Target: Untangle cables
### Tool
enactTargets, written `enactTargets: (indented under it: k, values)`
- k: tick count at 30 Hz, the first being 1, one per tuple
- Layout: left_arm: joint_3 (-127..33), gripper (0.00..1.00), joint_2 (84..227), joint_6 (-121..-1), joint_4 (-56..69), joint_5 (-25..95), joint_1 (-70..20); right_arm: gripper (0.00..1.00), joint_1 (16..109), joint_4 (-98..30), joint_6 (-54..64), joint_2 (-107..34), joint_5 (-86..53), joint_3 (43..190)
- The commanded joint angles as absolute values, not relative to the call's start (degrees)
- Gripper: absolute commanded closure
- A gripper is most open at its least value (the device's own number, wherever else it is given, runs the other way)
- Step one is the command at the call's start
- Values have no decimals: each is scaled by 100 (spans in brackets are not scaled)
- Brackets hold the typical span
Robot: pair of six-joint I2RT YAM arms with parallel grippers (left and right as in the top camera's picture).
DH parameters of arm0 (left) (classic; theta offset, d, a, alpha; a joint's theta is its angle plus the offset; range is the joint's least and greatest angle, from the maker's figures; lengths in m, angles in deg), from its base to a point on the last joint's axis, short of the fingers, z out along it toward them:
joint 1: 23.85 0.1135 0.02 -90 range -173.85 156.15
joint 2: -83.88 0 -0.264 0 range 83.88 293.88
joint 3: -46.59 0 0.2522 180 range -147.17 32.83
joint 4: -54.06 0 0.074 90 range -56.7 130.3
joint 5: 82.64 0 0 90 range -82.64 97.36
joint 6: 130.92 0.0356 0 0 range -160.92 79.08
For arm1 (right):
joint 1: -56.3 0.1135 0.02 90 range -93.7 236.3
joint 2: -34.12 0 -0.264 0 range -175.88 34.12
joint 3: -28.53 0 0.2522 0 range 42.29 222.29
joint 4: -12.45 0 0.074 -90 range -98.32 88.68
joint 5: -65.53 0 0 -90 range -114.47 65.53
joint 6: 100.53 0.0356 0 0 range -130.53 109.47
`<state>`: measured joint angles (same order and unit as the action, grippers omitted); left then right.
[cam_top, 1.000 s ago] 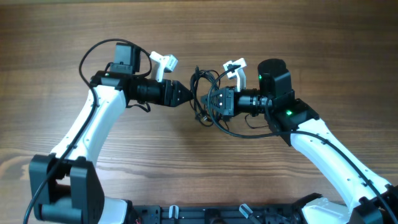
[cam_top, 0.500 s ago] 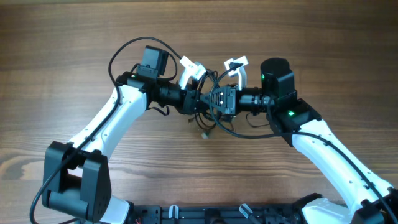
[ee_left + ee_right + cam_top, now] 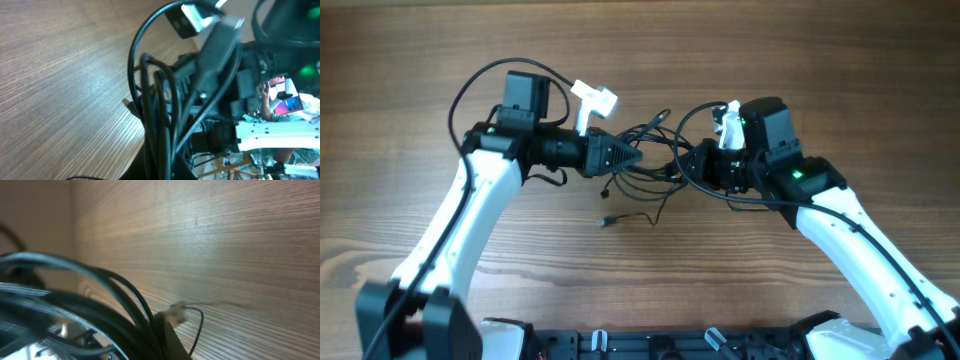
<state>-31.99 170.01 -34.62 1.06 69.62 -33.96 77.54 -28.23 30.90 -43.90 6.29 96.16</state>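
I should next move my left gripper away to the left, still shut, so that the cable loops slip out from between its fingers, because my right gripper holds their other side.
The cables (image 3: 657, 168) are thin black cords, stretched in loose loops between my two grippers above the wooden table (image 3: 820, 60). My left gripper (image 3: 632, 156) points right and is shut on the loops' left side. In the left wrist view the cables (image 3: 155, 115) rise straight out of the left gripper (image 3: 167, 169). My right gripper (image 3: 693, 168) points left and is shut on the loops' right side. The right wrist view has the cables (image 3: 107, 307) bunched against the right gripper (image 3: 169, 341). One plug end (image 3: 605, 221) dangles above the table, and the plug end (image 3: 175, 313) shows in the right wrist view too.
Thicker black wires arch over each arm: the left arm's wire (image 3: 470, 85) and the right arm's wire (image 3: 695, 115). The robot base frame (image 3: 650, 345) runs along the near edge. Bare wood lies all around the arms.
My left gripper reached into the bundle, shut on it and pulled back left. The right gripper drew back to the right. The coil has spread into loose loops, and a plug end now hangs loose above the table.
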Motion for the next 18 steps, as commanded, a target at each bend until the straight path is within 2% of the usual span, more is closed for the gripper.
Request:
enactTargets:
  k: [1,6,8,10,12,15,18]
  values:
    - [-3278,96,16089,-4109,150,6450,-2908,95,7351,-3555,3293,-4431,-2181,9340]
    - [-3278,92,15515,-4677,108,5928,-2908,95,7351,-3969,3282,-4464,-2894,9338]
    - [-3278,89,15355,-5164,-80,4986,-2908,94,7351,-4126,3284,-4578,-3193,9338]
    - [-3278,89,15296,-5730,-462,3532,-2908,91,7351,-4246,3269,-4711,-3368,9338]
    - [-3278,92,15314,-5794,-716,2870,-2908,91,7351,-4253,3142,-4766,-3346,9340]
    - [-3276,94,15333,-5785,-900,2525,-2908,95,7351,-4032,2589,-4764,-2629,9340]
    - [-3276,91,15338,-5768,-900,2553,-2926,96,7351,-3759,2014,-4761,-1436,9443]
